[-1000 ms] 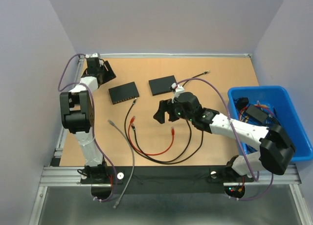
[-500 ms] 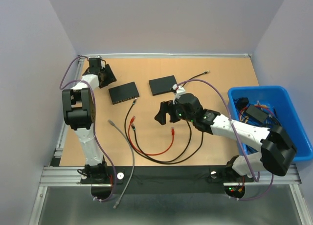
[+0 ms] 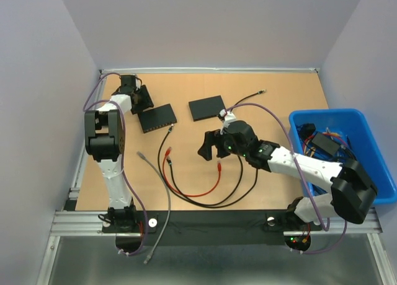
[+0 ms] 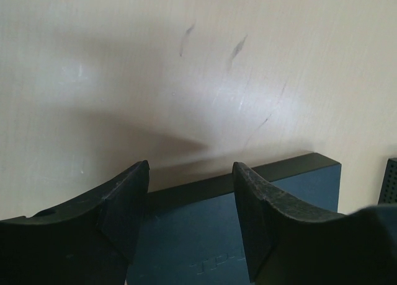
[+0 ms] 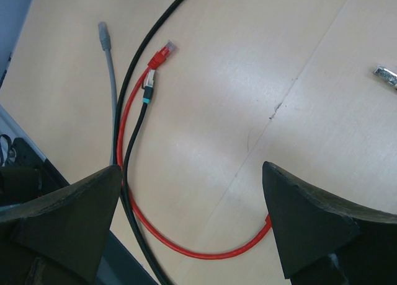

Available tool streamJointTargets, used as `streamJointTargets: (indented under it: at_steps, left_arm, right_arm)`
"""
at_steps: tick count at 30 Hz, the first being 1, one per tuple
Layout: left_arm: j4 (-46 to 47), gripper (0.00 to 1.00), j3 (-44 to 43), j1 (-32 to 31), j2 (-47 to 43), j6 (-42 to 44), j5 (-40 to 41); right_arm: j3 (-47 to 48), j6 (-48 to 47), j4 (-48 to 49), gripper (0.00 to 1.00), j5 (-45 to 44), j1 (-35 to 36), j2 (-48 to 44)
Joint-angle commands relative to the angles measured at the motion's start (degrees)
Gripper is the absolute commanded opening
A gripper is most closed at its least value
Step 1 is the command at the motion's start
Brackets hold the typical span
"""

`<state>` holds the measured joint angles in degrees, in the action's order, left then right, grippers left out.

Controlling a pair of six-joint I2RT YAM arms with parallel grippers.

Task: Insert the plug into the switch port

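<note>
Next, the right gripper brings its fingers across and down, since the black plug beside the switch (image 3: 171, 128) lies below the gripper and left in the top view.
Two dark switches lie at the back of the table, the left switch (image 3: 157, 118) and the right switch (image 3: 206, 107). My left gripper (image 3: 144, 101) hangs open over the left switch's far left end. In the left wrist view its top (image 4: 205, 235) shows between the fingers (image 4: 124, 204) of that gripper (image 4: 191, 170), with nothing held. A red cable (image 3: 198, 192) has one plug (image 3: 169, 152) near a black cable's plug (image 5: 147, 93) and another plug (image 3: 219, 166) beside my open, empty right gripper (image 3: 205, 145). In the right wrist view that gripper (image 5: 191, 170) hovers over the red cable (image 5: 186, 251) and a red plug (image 5: 162, 54).
A grey cable (image 3: 152, 173) runs from its plug (image 3: 140, 153) off the near edge. Black cables (image 3: 239, 179) loop across the middle, and a thin black lead ends in a metal tip (image 3: 263, 92). A blue bin (image 3: 322, 113) with gear stands at the right.
My left gripper has moved right from the back-left corner onto the left switch's end, and its jaws have narrowed a little. The right arm has barely shifted.
</note>
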<state>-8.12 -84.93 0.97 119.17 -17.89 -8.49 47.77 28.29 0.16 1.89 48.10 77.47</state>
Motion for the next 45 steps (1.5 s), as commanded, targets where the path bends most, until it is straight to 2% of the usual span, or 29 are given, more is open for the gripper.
streamJointTargets:
  at_steps: [1,11,12,22,28,32,39,45]
  left_arm:
    - [-1.72,0.66,0.19,-0.36,-2.36,0.14,-0.12]
    - [-0.50,0.66,10.21,-0.80,-9.83,-3.29,0.49]
    - [-0.32,0.66,11.78,-2.62,-11.14,-3.47,0.58]
    - [0.30,0.66,20.23,-4.31,-19.41,-4.35,1.63]
    - [-1.28,0.66,19.71,-4.31,-21.88,-3.65,4.44]
    - [-2.95,0.66,17.95,-4.31,-24.33,-3.38,6.47]
    - [-3.22,0.63,22.51,-4.84,-37.58,-3.82,7.53]
    - [-5.58,0.63,28.40,-9.50,-47.17,-4.43,11.47]
  right_arm:
    - [-0.31,0.09,1.42,0.99,-0.40,0.51,-2.76]
    - [-1.80,0.88,0.19,0.99,-0.48,0.51,-5.66]
    - [-1.80,0.80,0.10,0.99,-0.48,0.42,-5.84]
    - [-2.86,1.85,-1.75,0.99,0.74,0.51,-5.41]
    - [0.21,4.04,-2.18,0.99,-0.04,0.51,1.00]
    - [5.74,6.15,-3.06,0.97,-1.54,0.51,7.68]
    - [15.86,7.13,-5.17,0.93,-3.73,0.42,19.02]
    - [25.68,8.18,-6.93,0.87,-4.53,0.59,28.50]
